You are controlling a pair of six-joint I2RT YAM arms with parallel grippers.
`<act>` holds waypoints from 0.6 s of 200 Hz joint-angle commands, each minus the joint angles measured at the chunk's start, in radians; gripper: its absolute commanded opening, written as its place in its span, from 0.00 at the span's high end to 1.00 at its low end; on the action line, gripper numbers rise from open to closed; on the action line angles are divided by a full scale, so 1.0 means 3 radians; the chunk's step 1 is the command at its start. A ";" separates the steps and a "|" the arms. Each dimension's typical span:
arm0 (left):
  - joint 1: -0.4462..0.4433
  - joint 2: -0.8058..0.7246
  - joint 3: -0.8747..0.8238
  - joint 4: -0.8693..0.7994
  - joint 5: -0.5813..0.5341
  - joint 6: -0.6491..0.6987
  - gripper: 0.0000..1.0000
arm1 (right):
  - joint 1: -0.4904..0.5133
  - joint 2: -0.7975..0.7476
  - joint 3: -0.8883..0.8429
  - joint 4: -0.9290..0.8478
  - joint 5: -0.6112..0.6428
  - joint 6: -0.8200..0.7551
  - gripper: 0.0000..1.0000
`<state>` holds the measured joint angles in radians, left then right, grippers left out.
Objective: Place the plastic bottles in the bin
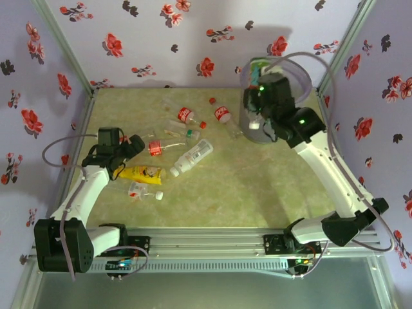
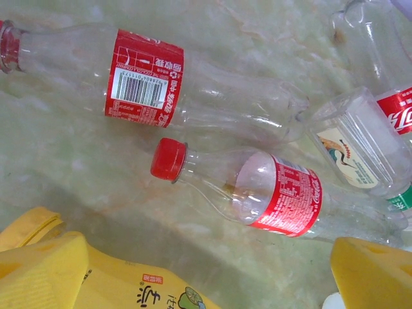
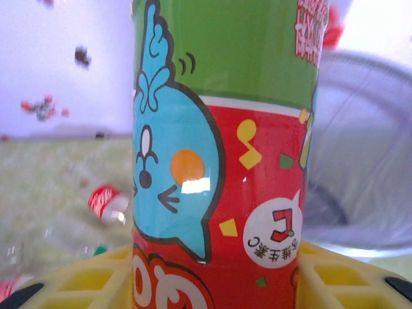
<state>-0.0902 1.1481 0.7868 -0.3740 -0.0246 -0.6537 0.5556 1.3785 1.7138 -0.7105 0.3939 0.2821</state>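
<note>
My right gripper moves across over the bin's opening (image 1: 291, 78) (image 3: 364, 148) and down next, then releases the bottle with the cartoon label, since it still hangs at the bin's rim.
My right gripper (image 1: 260, 81) is beside the translucent bin (image 1: 304, 72) at the back right, shut on a bottle with a green, red and blue cartoon label (image 3: 219, 161). That bottle stands between the yellow fingers (image 3: 90, 283), with the bin's rim (image 3: 367, 161) just behind it. My left gripper (image 1: 127, 150) is open just above the table, over the yellow bottle (image 1: 143, 172) (image 2: 148, 290). Ahead of it lie a small red-capped bottle (image 2: 257, 193), a longer red-labelled bottle (image 2: 145, 77) and a white-labelled bottle (image 2: 354, 148) (image 1: 193, 156).
More red-labelled bottles (image 1: 185, 114) (image 1: 222, 114) and a crushed one (image 1: 141, 190) lie left of the bin. Floral walls with metal posts close in the table on three sides.
</note>
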 commanded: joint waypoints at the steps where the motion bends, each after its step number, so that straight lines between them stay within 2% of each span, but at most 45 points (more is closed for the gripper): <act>1: -0.0047 0.0027 0.0127 -0.0186 0.0006 0.0081 0.03 | -0.0335 0.0113 0.0195 0.0247 -0.0031 -0.0176 0.55; 57: -0.0111 -0.0060 0.0340 -0.0909 0.0010 0.0366 0.08 | -0.1147 0.0652 0.0410 0.0713 -0.0381 -0.0038 0.58; 91: -0.0118 -0.0318 0.0389 -0.1333 0.0008 0.0410 0.09 | -0.1359 0.1009 0.0584 0.0687 -0.0515 -0.0015 0.58; 120: -0.0131 -0.0460 0.0430 -0.1611 0.0028 0.0405 0.10 | -0.1382 0.1199 0.0569 0.0650 -0.0612 -0.0040 0.58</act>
<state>-0.1207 1.0485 0.8791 -0.7269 -0.0242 -0.5606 0.1432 1.7145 1.8507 -0.5346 0.2569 0.2661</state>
